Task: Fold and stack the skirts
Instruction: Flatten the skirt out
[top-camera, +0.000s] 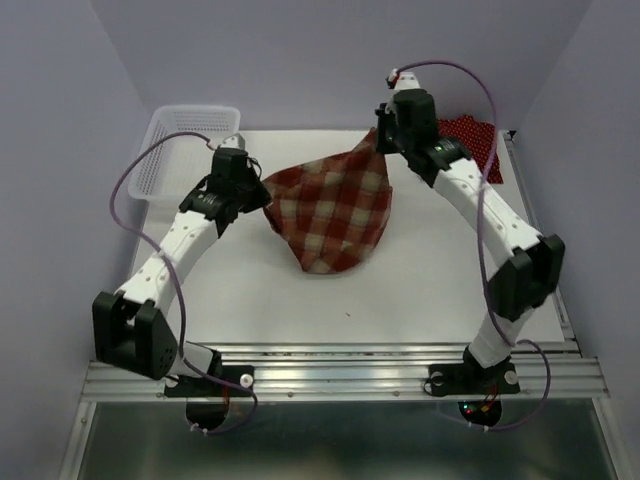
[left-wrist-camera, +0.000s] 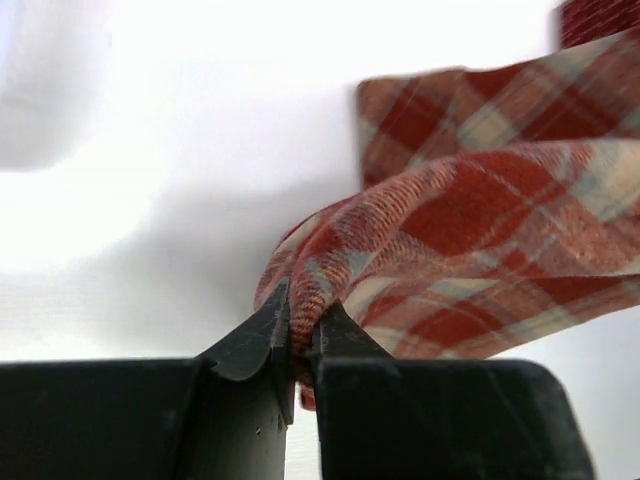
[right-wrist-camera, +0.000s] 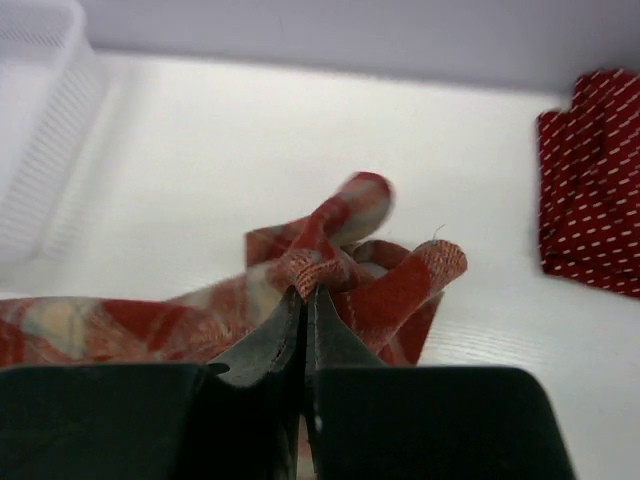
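Note:
The skirt's corner goes up high next, then down onto the white tabletop (top-camera: 267, 166) beside the mesh basket. My left gripper will release it in the air on the way down, because the plaid skirt (top-camera: 335, 215) hangs bunched and needs to be flung out flat.
A red-and-cream plaid cloth (top-camera: 335, 215) hangs spread between my two arms over the middle of the white table (top-camera: 400, 300). My left gripper (top-camera: 258, 192) is shut on the cloth's left corner, and the left wrist view shows a fold of the plaid cloth (left-wrist-camera: 480, 230) pinched in the left gripper (left-wrist-camera: 300, 322). My right gripper (top-camera: 380, 140) is shut on the right corner, lifted higher; the right gripper (right-wrist-camera: 305, 292) bites a bunched edge of the plaid cloth (right-wrist-camera: 400, 290). A dark red dotted cloth (top-camera: 475, 140) lies folded at the back right, the same dotted cloth (right-wrist-camera: 595, 185) showing in the right wrist view.
A white mesh basket (top-camera: 185, 145) stands at the table's back left corner; the basket (right-wrist-camera: 40, 130) also shows at the left of the right wrist view. Lilac walls close in the back and both sides. A metal rail runs along the near edge by the arm bases.

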